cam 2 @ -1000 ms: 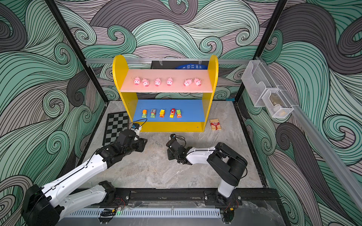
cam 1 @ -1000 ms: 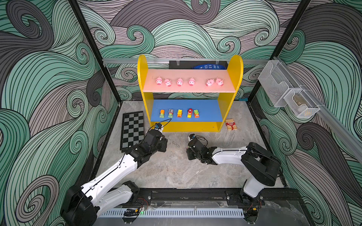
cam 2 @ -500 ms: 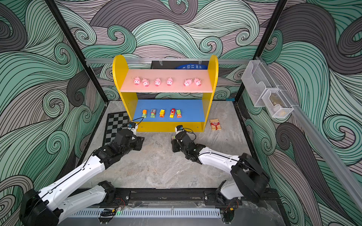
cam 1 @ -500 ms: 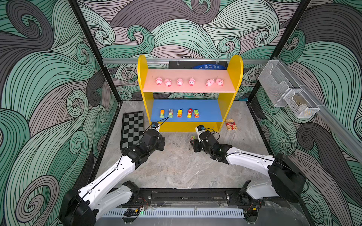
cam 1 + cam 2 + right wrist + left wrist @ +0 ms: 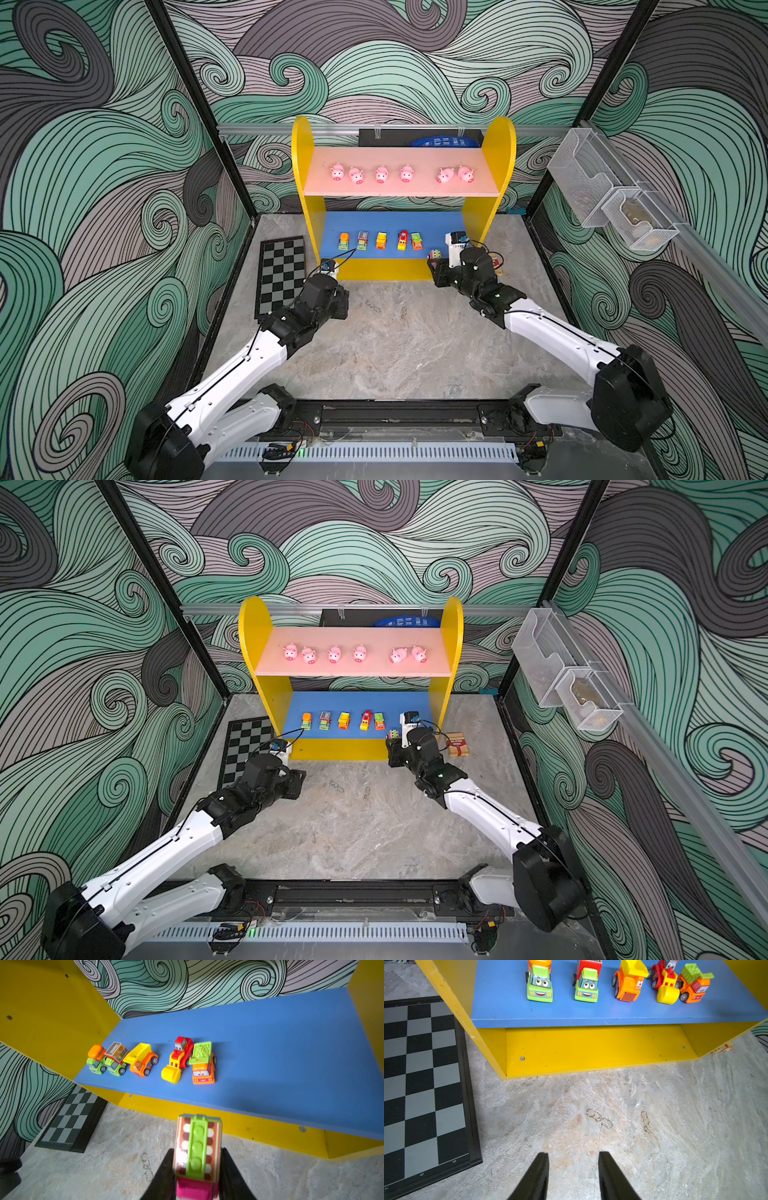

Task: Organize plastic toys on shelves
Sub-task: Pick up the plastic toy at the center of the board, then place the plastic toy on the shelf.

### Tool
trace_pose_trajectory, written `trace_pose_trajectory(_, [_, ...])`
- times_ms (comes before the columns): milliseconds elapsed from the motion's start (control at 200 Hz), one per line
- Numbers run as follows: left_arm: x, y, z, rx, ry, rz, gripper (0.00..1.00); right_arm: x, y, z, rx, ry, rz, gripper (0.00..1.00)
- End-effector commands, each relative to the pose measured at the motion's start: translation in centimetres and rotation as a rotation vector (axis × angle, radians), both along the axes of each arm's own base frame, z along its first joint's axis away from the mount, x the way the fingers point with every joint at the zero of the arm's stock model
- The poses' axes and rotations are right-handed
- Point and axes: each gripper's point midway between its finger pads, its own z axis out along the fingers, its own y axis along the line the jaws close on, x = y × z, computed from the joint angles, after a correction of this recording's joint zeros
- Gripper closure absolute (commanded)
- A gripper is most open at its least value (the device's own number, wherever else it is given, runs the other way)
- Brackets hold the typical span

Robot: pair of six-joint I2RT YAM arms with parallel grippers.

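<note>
The blue board is bare beside the green-loaded truck. My right gripper will next move outward past the blue board's front edge onto the bare spot and let go of the pink vehicle.
The shelves stand at the back, a yellow two-tier unit. Several pink pigs line the pale pink upper board. Several toy vehicles sit in a row on the left half of the blue lower board. My right gripper is shut on a pink vehicle with a green and brown top. It holds the toy just in front of the blue board's right part. My left gripper is open and empty over the floor before the shelves' left end.
A grey-black checkerboard lies on the floor left of the shelves. A red-and-tan card box lies by the unit's right foot, close behind my right wrist. Wire mesh baskets hang on the right wall.
My right arm has swung from the middle of the floor up to the shelves' right front, carrying the pink vehicle. The left arm has barely shifted.
</note>
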Motion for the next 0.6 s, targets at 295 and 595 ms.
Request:
trace_pose_trajectory(295, [0.0,0.5,0.2,-0.004,-0.004,0.014,0.56,6.2,-1.7,0.3,-0.183,-0.030,-0.096,0.81])
trace_pose_trajectory(595, [0.0,0.6,0.2,-0.005,-0.005,0.018,0.56,8.6,-2.0,-2.0,-0.217,0.019,-0.101,0.81])
